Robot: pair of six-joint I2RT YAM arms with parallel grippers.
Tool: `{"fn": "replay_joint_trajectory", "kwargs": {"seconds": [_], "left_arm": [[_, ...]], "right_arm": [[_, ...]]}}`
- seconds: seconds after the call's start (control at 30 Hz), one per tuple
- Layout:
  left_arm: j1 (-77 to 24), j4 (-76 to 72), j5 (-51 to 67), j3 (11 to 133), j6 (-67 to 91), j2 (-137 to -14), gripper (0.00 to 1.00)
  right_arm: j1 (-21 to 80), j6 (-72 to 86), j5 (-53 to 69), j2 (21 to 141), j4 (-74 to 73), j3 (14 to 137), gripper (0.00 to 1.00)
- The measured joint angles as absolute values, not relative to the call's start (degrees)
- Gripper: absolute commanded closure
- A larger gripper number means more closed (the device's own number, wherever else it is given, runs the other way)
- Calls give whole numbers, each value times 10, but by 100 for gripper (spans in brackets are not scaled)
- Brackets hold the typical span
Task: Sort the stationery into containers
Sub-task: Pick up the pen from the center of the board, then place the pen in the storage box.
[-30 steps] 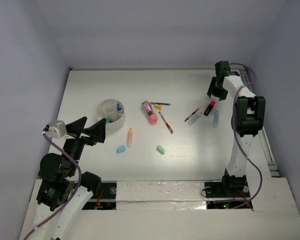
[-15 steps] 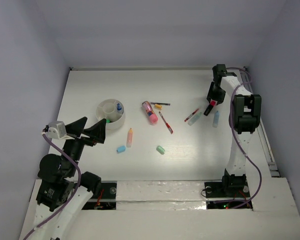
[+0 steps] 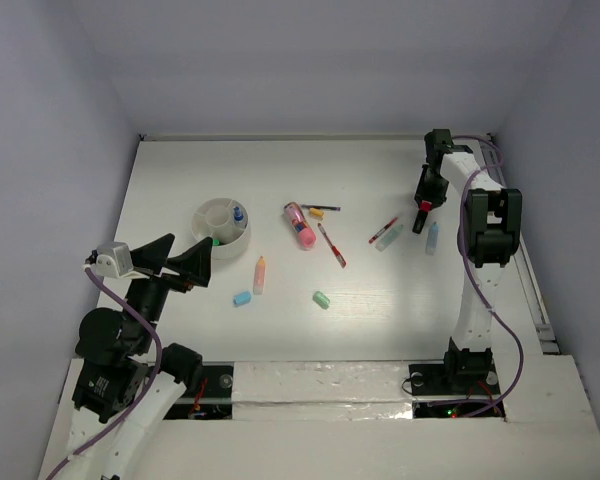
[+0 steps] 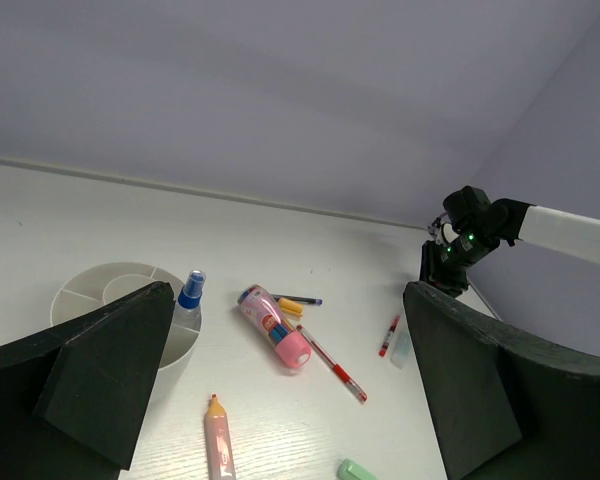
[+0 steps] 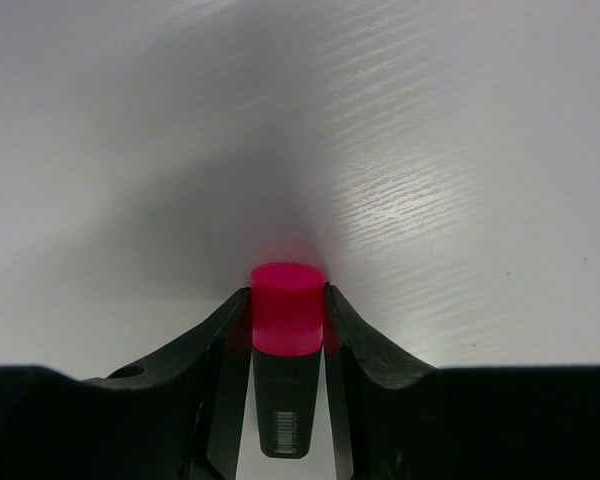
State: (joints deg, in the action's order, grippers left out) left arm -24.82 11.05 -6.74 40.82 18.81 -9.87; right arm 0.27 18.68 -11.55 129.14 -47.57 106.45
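Note:
The white cup holding markers stands left of my right gripper in the top view, so next I need to lift, swing over its green marker's slot (image 3: 225,239), lower and release.
My right gripper (image 3: 423,203) is shut on a black marker with a pink cap (image 5: 287,305) at the far right of the table; both fingers press the cap in the right wrist view. My left gripper (image 3: 185,258) is open and empty just in front of the white cup (image 3: 220,228). The cup holds a blue-white marker (image 3: 238,213) and a green marker (image 3: 215,241). On the table lie an orange marker (image 3: 259,274), a red pen (image 3: 331,245), a black pen (image 3: 320,209), a short red pen (image 3: 384,230), a light-blue eraser (image 3: 242,298) and a mint eraser (image 3: 321,299).
A pink pencil case (image 3: 299,224) lies beside the black pen. A pale blue item (image 3: 432,237) lies just in front of the right gripper. The back wall is close behind the right arm, and the table's right edge is near it.
My right gripper has moved forward and down over the pink-capped marker and closed on it. The left arm has not moved.

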Motion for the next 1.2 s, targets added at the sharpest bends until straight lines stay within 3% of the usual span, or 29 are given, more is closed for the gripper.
{"fn": "replay_joint_trajectory", "kwargs": {"seconds": [0.13, 0.37, 0.63, 0.87, 1.2], "left_arm": [[-248, 110, -68, 408, 188, -99, 1], [-248, 110, -67, 408, 188, -99, 1], [-248, 110, -67, 408, 188, -104, 1], [-246, 110, -67, 408, 189, -120, 1], [-223, 110, -79, 408, 188, -129, 1]], "right_arm": [[3, 188, -112, 1291, -474, 1064, 79], [3, 193, -97, 1264, -410, 1017, 81], [27, 196, -82, 1090, -286, 905, 81], [199, 177, -101, 961, -140, 867, 82], [452, 135, -85, 951, 81, 844, 83]]}}
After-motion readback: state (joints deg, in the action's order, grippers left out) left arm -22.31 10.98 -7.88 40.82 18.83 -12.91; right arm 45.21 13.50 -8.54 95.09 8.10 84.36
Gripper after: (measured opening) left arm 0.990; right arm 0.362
